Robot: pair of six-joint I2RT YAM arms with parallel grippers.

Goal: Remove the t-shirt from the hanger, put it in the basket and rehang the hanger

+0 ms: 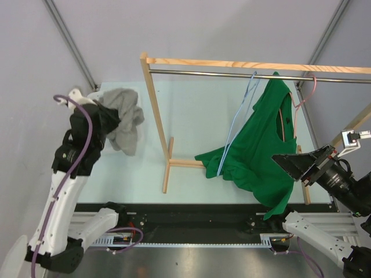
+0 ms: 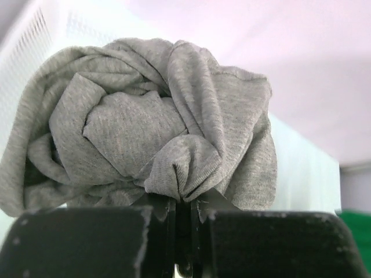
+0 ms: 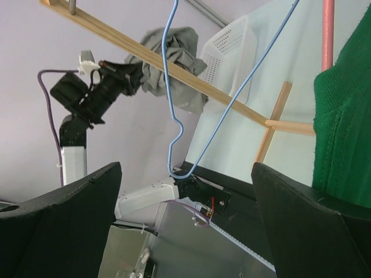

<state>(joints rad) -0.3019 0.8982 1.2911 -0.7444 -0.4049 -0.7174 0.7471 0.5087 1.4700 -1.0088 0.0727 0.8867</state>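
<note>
I should next bring the bunched grey t-shirt down into the white basket with my left gripper. Then I will open the gripper there.
A green t-shirt (image 1: pixel 261 139) hangs askew on a pink hanger (image 1: pixel 301 101) at the right end of the metal rod (image 1: pixel 220 73); its hem sags toward the table's front edge. It also shows at the right of the right wrist view (image 3: pixel 348 127), below the pink hanger (image 3: pixel 328 29). My right gripper (image 1: pixel 284 161) is open and empty just right of the shirt's lower part (image 3: pixel 185 191). My left gripper (image 1: pixel 110 119) is shut on a bunched grey t-shirt (image 1: pixel 124 119) and holds it above a white basket (image 1: pixel 78 92). The pinched fold (image 2: pixel 179 174) sits between the jaws (image 2: pixel 184 202).
An empty blue hanger (image 1: pixel 240 116) hangs on the rod left of the green shirt and shows in the right wrist view (image 3: pixel 174 121). The wooden rack frame (image 1: pixel 153 98) stands mid-table with a foot (image 1: pixel 167 168) toward the front. The white mesh basket (image 3: pixel 229 49) is at the far left.
</note>
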